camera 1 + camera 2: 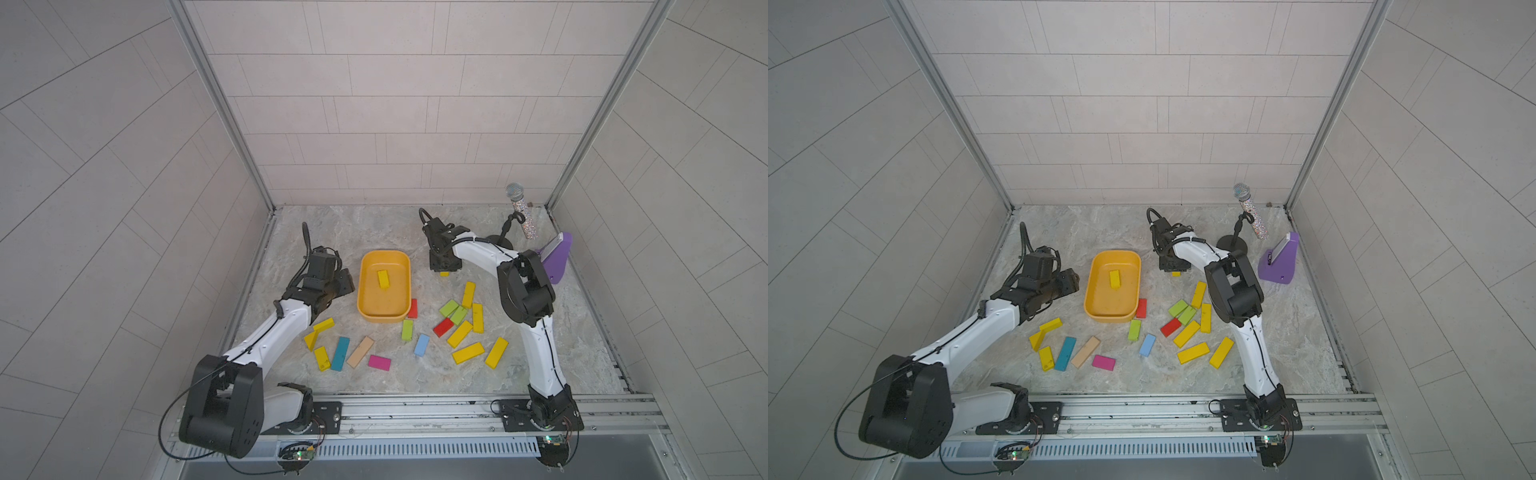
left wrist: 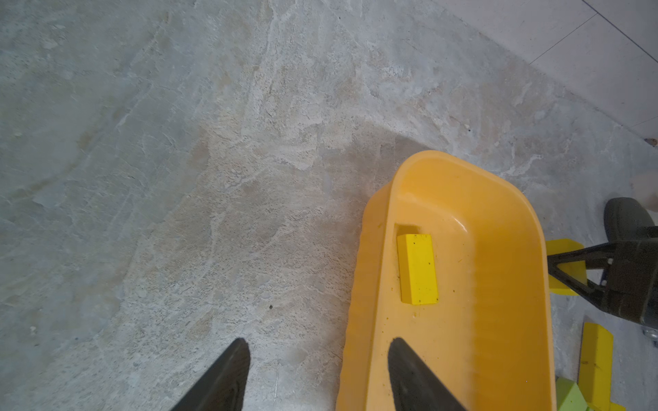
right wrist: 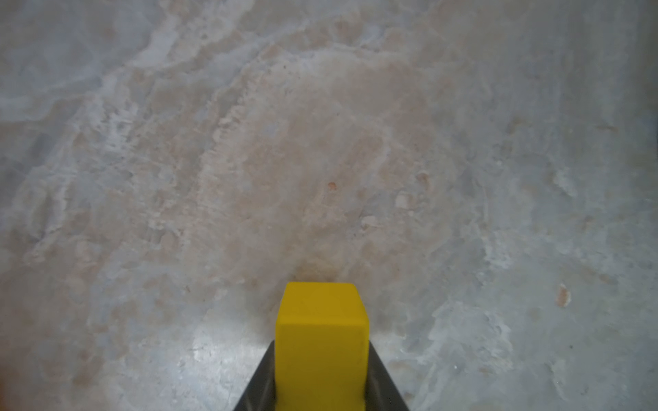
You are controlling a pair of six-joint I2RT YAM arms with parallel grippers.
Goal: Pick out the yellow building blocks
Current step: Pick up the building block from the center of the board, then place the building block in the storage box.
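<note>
I need to lift my right gripper over the tub's rim next, then lower it and release on the bare bottom of the tub beside the yellow block inside, since that spot is across the tub's rim from my gripper.
Several yellow building blocks lie loose on the marble table: a group at the right [image 1: 468,353] and three at the left [image 1: 322,358]. One more yellow block [image 1: 383,278] [image 2: 417,274] lies inside the orange-yellow tub [image 1: 360,291] [image 2: 370,284]. My right gripper [image 3: 321,343] is shut on a yellow block [image 3: 322,320], low over the table just right of the tub [image 1: 444,274]. My left gripper [image 2: 317,341] is open and holds nothing, at the tub's left rim [image 1: 348,284]. One of its fingers shows over the tub's floor, the other over the table.
Other coloured blocks lie among the yellow ones: lime green [image 1: 449,308], red [image 1: 443,327], light blue [image 1: 422,344], pink [image 1: 379,362], tan [image 1: 360,351] and teal [image 1: 340,353]. A microphone on a stand [image 1: 519,208] and a purple phone holder [image 1: 555,259] stand at the back right.
</note>
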